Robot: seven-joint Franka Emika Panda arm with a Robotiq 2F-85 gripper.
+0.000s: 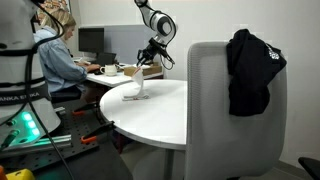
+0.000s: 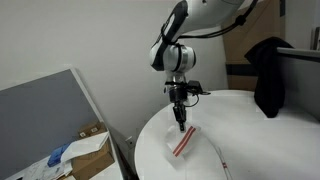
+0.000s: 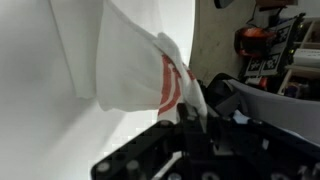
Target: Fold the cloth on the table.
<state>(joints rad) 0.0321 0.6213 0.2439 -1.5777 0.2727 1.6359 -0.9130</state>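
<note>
My gripper lowers the striped edge onto the cloth's lower end (image 1: pixel 136 97) next and releases it there, as the lifted end still hangs above the tabletop.
The cloth (image 1: pixel 136 88) is a small white piece with red stripes (image 2: pixel 182 145). It hangs from my gripper (image 1: pixel 139 70), lifted by one end, and its lower end rests on the round white table (image 1: pixel 165 118) near the table's edge (image 2: pixel 250 130). In the other exterior view the gripper (image 2: pixel 181 124) points straight down, pinching the cloth's top. In the wrist view the cloth (image 3: pixel 130 60) drapes away from the fingers (image 3: pixel 190 112), which are shut on its striped edge.
A grey chair back (image 1: pixel 215 110) stands at the table with a black garment (image 1: pixel 250 70) (image 2: pixel 268 70) over it. A person (image 1: pixel 55 55) sits at a cluttered desk behind. A cardboard box (image 2: pixel 90 150) and a grey panel (image 2: pixel 40 110) stand beside the table.
</note>
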